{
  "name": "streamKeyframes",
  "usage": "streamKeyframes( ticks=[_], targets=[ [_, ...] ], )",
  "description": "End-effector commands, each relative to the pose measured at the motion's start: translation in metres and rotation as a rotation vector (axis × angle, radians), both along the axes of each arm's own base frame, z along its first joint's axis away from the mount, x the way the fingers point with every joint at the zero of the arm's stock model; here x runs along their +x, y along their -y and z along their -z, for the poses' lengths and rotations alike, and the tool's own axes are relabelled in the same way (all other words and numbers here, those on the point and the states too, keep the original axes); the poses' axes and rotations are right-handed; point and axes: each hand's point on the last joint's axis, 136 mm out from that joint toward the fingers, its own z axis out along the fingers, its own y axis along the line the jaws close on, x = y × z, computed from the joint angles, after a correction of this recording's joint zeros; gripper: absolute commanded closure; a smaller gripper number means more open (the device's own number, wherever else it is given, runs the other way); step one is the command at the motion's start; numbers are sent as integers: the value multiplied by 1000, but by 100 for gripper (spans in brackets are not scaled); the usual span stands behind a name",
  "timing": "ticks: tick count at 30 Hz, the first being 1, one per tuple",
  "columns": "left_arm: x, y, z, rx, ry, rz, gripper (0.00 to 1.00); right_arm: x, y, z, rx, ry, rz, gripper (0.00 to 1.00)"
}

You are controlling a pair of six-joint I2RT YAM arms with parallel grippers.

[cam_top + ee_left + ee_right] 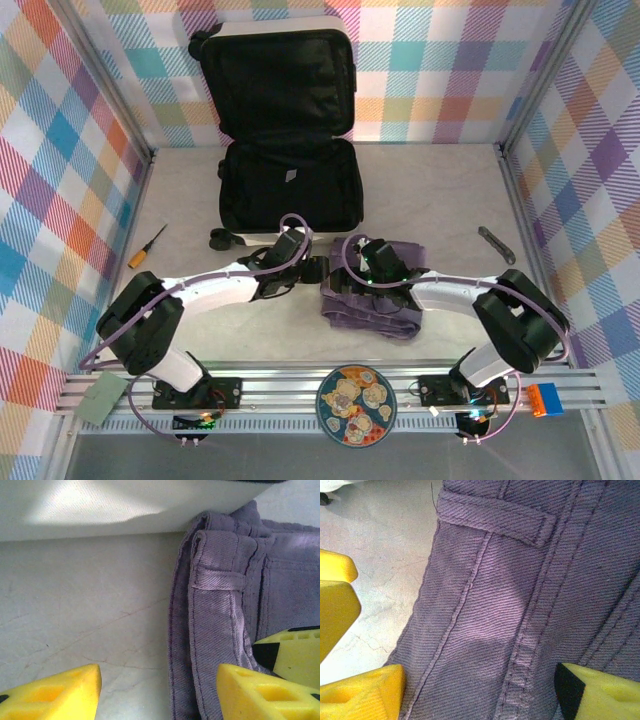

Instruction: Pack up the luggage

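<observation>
My left gripper will next move down and across toward the garment so that its fingers are on both sides of the garment's belt-looped edge, because that edge is off-center between them.
The luggage, a white hard-shell suitcase with black lining, lies open at the back middle, its lid leaning on the wall. Its white shell fills the top of the left wrist view. A folded purple-grey garment lies on the table just in front of it. My left gripper is open at the garment's left edge, one finger over bare table and one over the cloth. My right gripper is open low over the garment, its fingertips straddling the cloth.
An orange-handled screwdriver lies at the left, and a small grey tool at the right. A patterned plate, a blue and orange block and a green card sit on the front rail. The two grippers are very close together.
</observation>
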Motion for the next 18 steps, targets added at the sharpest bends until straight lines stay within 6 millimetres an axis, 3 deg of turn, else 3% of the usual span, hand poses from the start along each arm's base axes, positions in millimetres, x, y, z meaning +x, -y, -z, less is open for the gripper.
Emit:
streamKeyframes(
  ticks=[1,6,12,18],
  targets=[
    [-15,1,18,27,-96,23,38,-27,10,-7,-40,-66,-37,19],
    [-28,15,24,-51,-131,90,37,-35,64,-34,-113,-8,83,11],
    [-29,38,19,-147,-134,159,37,-44,136,-31,-137,-38,271,4],
    [-26,54,15,-196,-135,206,36,-39,158,-22,-123,-81,374,2]
  ],
)
